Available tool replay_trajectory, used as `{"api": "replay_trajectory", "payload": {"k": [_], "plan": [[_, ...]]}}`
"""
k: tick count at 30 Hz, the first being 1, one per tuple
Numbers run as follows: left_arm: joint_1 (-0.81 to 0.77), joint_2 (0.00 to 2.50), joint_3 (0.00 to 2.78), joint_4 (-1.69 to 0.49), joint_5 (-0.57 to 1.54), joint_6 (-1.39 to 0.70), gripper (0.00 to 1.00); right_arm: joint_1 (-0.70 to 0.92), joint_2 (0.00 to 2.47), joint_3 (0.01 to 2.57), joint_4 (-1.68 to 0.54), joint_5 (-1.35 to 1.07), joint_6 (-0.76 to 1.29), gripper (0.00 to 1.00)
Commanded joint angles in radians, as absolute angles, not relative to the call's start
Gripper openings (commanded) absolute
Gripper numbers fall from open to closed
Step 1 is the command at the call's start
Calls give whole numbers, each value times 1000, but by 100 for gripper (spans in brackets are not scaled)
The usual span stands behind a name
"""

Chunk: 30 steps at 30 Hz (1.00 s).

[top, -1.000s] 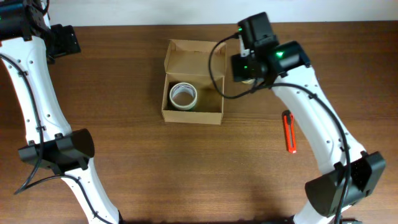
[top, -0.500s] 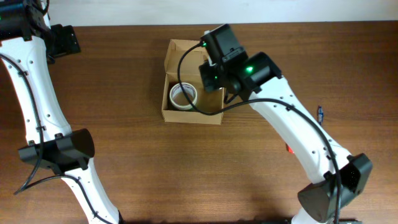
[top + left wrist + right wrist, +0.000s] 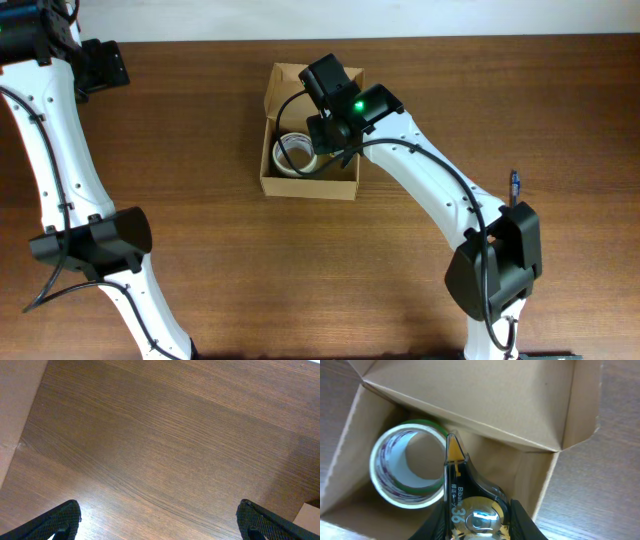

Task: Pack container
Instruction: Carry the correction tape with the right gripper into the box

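Note:
The tape roll fills one side of the box. My right gripper will next move down into the other side, onto the box's bare bottom (image 3: 492,464) beside the tape roll, and let go of the dispenser (image 3: 470,502) there.
The container (image 3: 308,187), a tan cardboard box with its flap lid (image 3: 290,82) folded back, sits at the table's middle rear. A white tape roll with a green edge (image 3: 290,155) (image 3: 407,467) lies inside on the left. My right gripper (image 3: 480,522) is over the box's right half, shut on a clear black tape dispenser (image 3: 470,502) with a gold wheel and "36" printed on it. The dispenser's tip points toward the lid beside the roll. Overhead, the right wrist (image 3: 335,110) hides the fingers. My left gripper (image 3: 159,522) is open over bare wood at the far left (image 3: 100,65).
A small blue object (image 3: 514,183) lies on the table to the right of the right arm. The box's inner wall and flap (image 3: 485,405) rise just beyond the dispenser. A pale surface (image 3: 15,410) borders the left wrist view.
The right arm swung left from beside the box to over its opening, carrying the dispenser. The left arm stayed still.

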State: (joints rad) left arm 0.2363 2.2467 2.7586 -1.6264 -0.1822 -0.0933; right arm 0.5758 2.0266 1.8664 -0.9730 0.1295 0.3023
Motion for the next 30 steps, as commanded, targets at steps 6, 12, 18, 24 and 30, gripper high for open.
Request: {"api": "replay_trajectory", "payload": {"k": [6, 12, 18, 24, 30], "plan": [[239, 2225, 2751, -1624, -172, -77, 99, 575, 2023, 1880, -1053, 16, 408, 23], [239, 2225, 2751, -1624, -172, -77, 100, 574, 2022, 1880, -1078, 7, 449, 24], [239, 2225, 2751, -1624, -172, -77, 99, 562, 2041, 1880, -1054, -2, 469, 24], [239, 2225, 2751, -1625, -172, -77, 100, 527, 2102, 1880, -1016, -49, 469, 23], [239, 2225, 2751, -1624, -172, -77, 100, 508, 2119, 1880, -999, -60, 468, 24]]}}
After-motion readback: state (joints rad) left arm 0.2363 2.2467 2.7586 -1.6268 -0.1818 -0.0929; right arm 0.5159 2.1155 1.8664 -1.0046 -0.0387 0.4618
